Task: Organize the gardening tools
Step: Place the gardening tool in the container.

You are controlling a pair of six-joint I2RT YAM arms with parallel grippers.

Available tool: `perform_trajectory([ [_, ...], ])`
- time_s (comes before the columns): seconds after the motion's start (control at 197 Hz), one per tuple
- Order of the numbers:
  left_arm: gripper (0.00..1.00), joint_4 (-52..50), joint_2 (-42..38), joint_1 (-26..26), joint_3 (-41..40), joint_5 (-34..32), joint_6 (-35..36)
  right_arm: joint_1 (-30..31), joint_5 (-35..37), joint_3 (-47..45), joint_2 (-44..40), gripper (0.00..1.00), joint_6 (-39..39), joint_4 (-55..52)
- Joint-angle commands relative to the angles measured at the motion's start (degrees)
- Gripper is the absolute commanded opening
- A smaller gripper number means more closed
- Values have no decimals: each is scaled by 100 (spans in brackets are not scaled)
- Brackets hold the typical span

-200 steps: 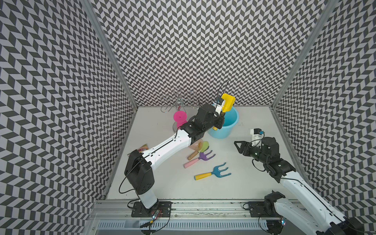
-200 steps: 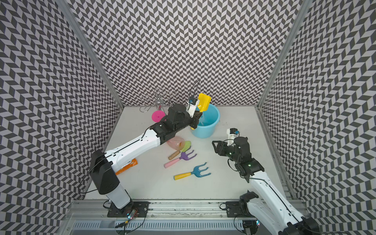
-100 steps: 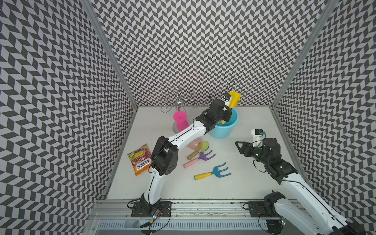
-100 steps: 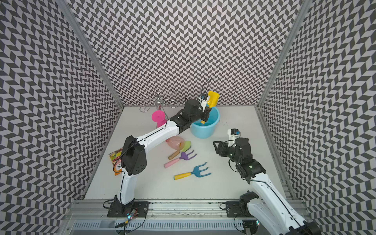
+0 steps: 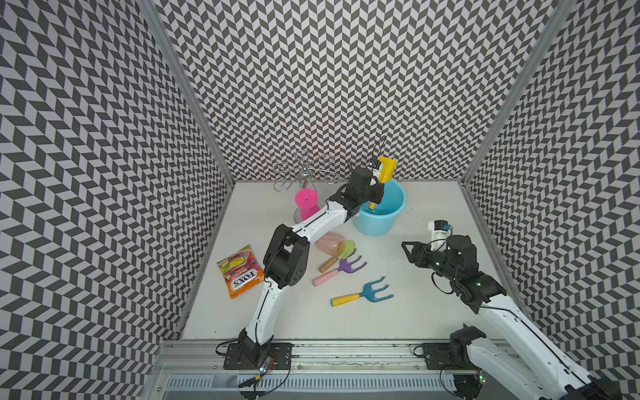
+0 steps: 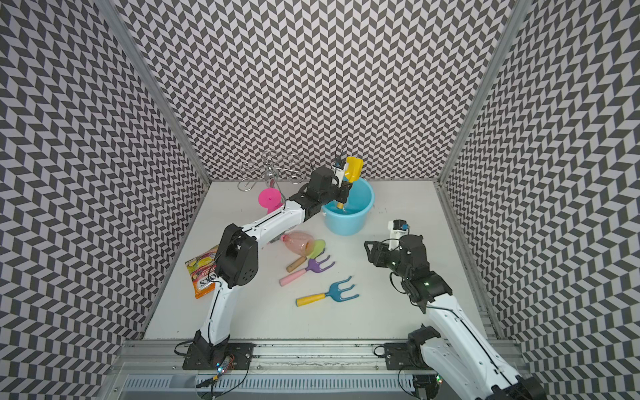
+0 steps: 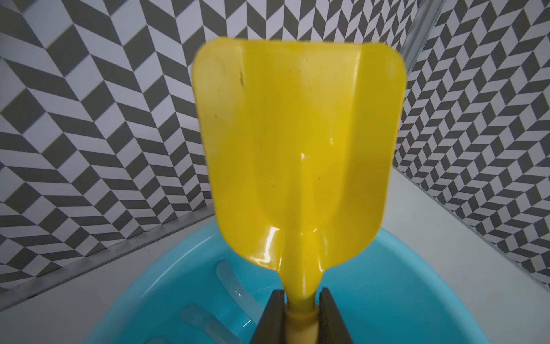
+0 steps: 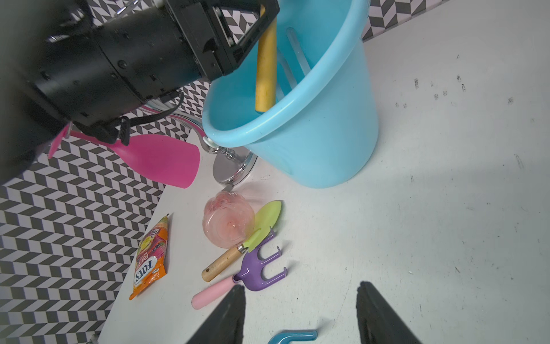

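My left gripper is above the open inside of the blue bucket, and the shovel's handle is already in the bucket. It will move down a little next and release the neck.
My left gripper (image 7: pixel 300 295) is shut on the neck of the yellow shovel (image 7: pixel 297 149), blade up. In both top views the shovel (image 5: pixel 387 169) (image 6: pixel 354 168) stands with its handle down inside the blue bucket (image 5: pixel 377 221). A pale translucent fork (image 7: pixel 235 286) lies in the bucket. On the table lie the pinkish clear cup (image 5: pixel 329 242), green trowel (image 5: pixel 347 247), purple fork (image 5: pixel 348 265) and blue rake (image 5: pixel 375 292). My right gripper (image 8: pixel 300 287) hangs open and empty above the table, right of these tools.
A bright pink cup (image 5: pixel 306 202) hangs on a chrome wire stand (image 5: pixel 304 169) left of the bucket. A snack packet (image 5: pixel 240 272) lies near the left wall. Patterned walls close in the table on three sides.
My left arm has moved the shovel down and towards the back wall, over the bucket, and its handle now reaches inside. The right arm has barely moved.
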Motion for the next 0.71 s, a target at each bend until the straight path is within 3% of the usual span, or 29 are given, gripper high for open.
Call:
perform_trajectory([
  [0.0, 1, 130, 96, -47, 180, 205, -16, -34, 93, 48, 60, 61, -68, 171],
  [0.238, 18, 1, 197, -48, 171, 245, 4, -38, 159, 5, 69, 61, -44, 205],
  [0.425, 26, -23, 245, -48, 171, 263, 10, -43, 178, -21, 64, 61, -23, 201],
  [0.577, 40, -39, 244, -55, 178, 263, -3, -43, 186, -34, 47, 61, -15, 214],
  [0.704, 41, -66, 164, -57, 195, 266, 1, -43, 179, -35, 33, 61, -13, 206],
])
